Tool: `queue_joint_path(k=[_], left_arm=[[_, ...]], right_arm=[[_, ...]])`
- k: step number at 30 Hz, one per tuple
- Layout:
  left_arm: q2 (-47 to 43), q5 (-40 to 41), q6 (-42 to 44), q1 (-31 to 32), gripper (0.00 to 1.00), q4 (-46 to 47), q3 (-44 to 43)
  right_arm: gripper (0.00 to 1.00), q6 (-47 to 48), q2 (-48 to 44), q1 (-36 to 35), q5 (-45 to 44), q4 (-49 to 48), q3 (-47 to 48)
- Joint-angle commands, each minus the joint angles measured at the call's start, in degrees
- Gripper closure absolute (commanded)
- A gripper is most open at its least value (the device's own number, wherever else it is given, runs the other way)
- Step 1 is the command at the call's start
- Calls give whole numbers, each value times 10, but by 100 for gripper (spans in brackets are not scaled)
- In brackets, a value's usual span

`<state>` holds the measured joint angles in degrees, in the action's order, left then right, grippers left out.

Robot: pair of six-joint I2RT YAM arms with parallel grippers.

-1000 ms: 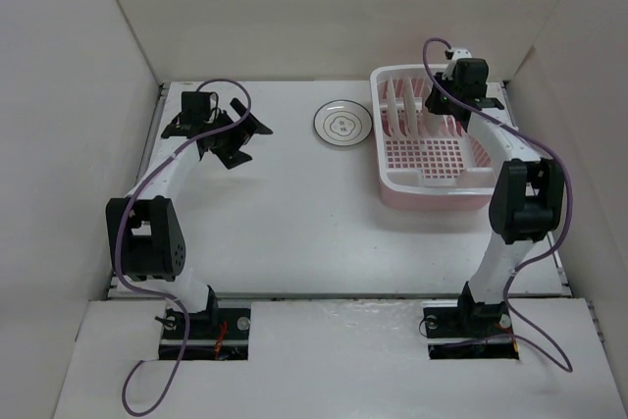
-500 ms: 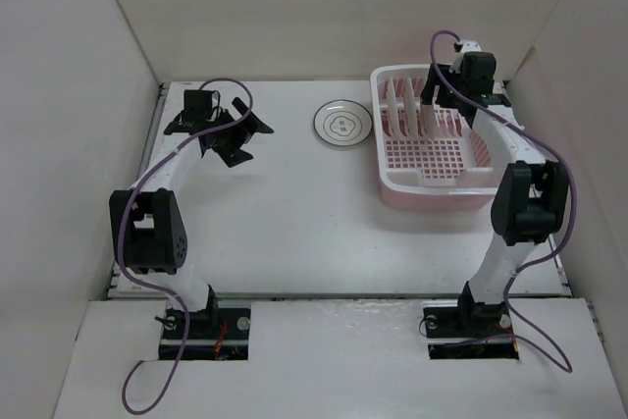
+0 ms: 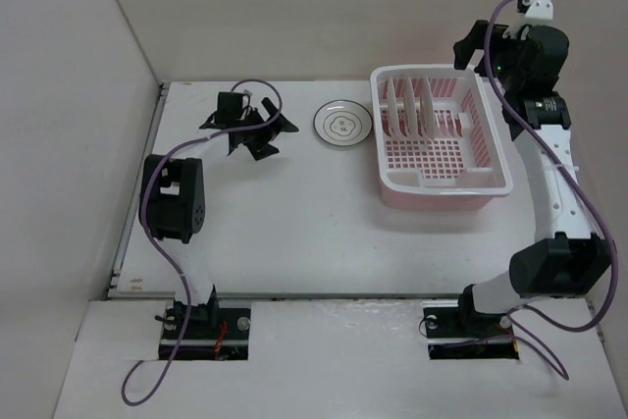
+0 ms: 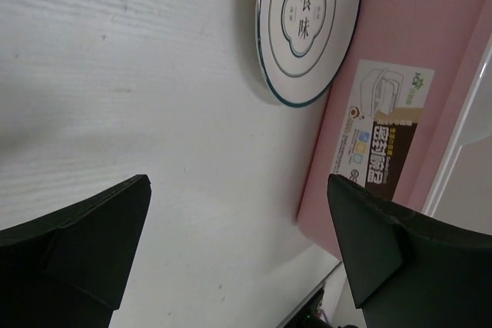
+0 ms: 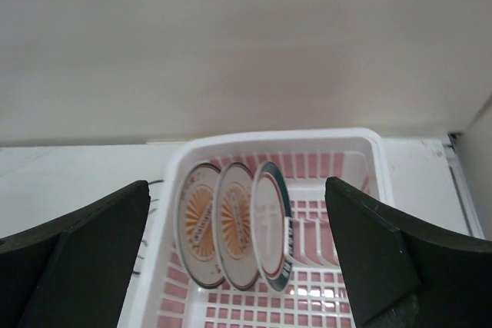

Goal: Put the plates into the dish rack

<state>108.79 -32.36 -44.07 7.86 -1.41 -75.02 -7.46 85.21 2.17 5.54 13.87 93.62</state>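
Observation:
Next I will bring my left gripper to the right in the top view and down onto the flat plate's free rim (image 3: 317, 128), since the plate's other side adjoins the rack (image 3: 446, 186).
The pale pink dish rack (image 3: 446, 186) stands at the back right of the table. Three plates stand upright in its prongs: two with orange sunburst centres (image 5: 198, 224) (image 5: 237, 224) and one with a dark green rim (image 5: 270, 224). My right gripper (image 3: 474, 56) hangs open and empty above the rack's far right corner, well clear of them. A fourth plate with a grey flower centre (image 3: 342, 124) lies flat on the table, just left of the rack. My left gripper (image 3: 275, 137) is open and empty, low over the table to the left of that plate (image 4: 307, 24).
White walls enclose the table on the left, back and right. The rack's pink side wall (image 4: 400, 74) carries a printed label and sits close beside the flat plate. The right arm's purple cable loops beside the rack's right side.
The right gripper opened, left the green-rimmed plate standing in the rack, and rose up and back. The left arm moved right toward the flat plate.

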Motion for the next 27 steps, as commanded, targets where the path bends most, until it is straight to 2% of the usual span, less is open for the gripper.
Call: queue_joint_path(k=[1, 6, 12, 19, 25, 27], left_arm=[[34, 5, -17, 11, 2, 83, -50], [129, 12, -30, 22, 5, 102, -121], [218, 17, -68, 35, 9, 113, -183], [294, 12, -95, 54, 23, 108, -258], [327, 12, -116, 72, 25, 97, -300], [333, 12, -129, 72, 29, 102, -300]], right_arm=[[0, -19, -28, -2, 90, -31, 16], [0, -47, -59, -2, 173, -51, 16], [0, -53, -80, -13, 191, -51, 34], [0, -58, -74, -32, 198, -51, 51], [0, -58, -64, -38, 209, -56, 61], [0, -58, -58, -38, 215, -56, 67]])
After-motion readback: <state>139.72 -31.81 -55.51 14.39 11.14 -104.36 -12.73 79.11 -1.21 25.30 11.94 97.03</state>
